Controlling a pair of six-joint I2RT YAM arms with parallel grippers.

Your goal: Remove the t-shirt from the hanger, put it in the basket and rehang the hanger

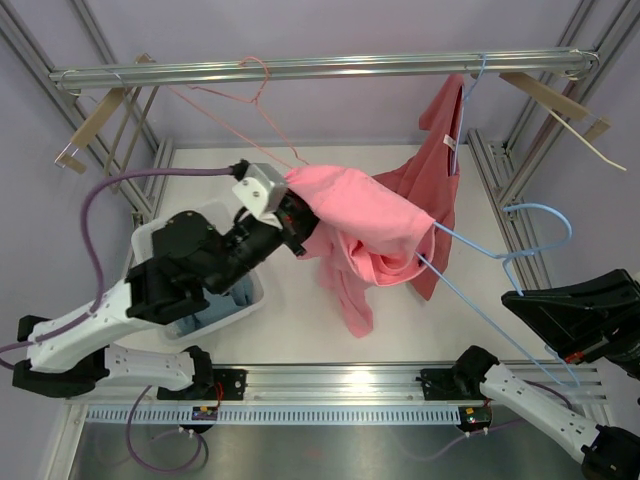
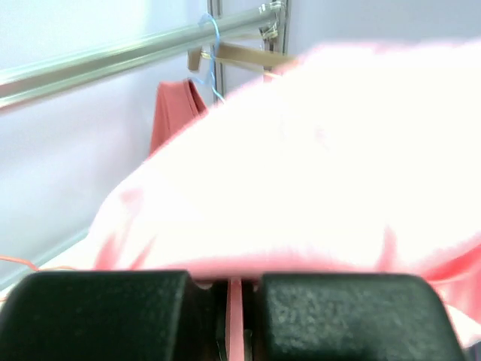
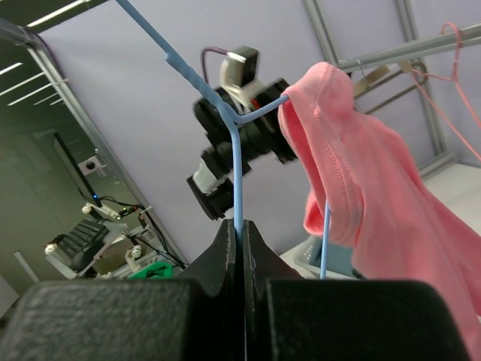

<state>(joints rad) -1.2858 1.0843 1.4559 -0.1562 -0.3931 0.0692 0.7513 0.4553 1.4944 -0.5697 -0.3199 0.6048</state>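
Note:
The left gripper pulls to the left in the top view next, then down to release the shirt, as the white bin lies below on that side.
The light pink t-shirt (image 1: 365, 220) hangs bunched over one end of a blue wire hanger (image 1: 480, 300), held in mid air above the table. My left gripper (image 1: 292, 225) is shut on the shirt's left edge; in the left wrist view a strip of pink cloth (image 2: 235, 308) sits between the closed fingers and the shirt (image 2: 323, 165) fills the frame. My right gripper (image 1: 515, 295) is shut on the hanger wire (image 3: 239, 188) near its hook; the shirt (image 3: 368, 180) drapes over the hanger's far end in the right wrist view.
A darker red shirt (image 1: 440, 150) hangs on another blue hanger from the metal rail (image 1: 320, 68). A pink wire hanger (image 1: 250, 95) and wooden hangers (image 1: 95, 120) also hang there. A white bin (image 1: 150, 245) sits under my left arm.

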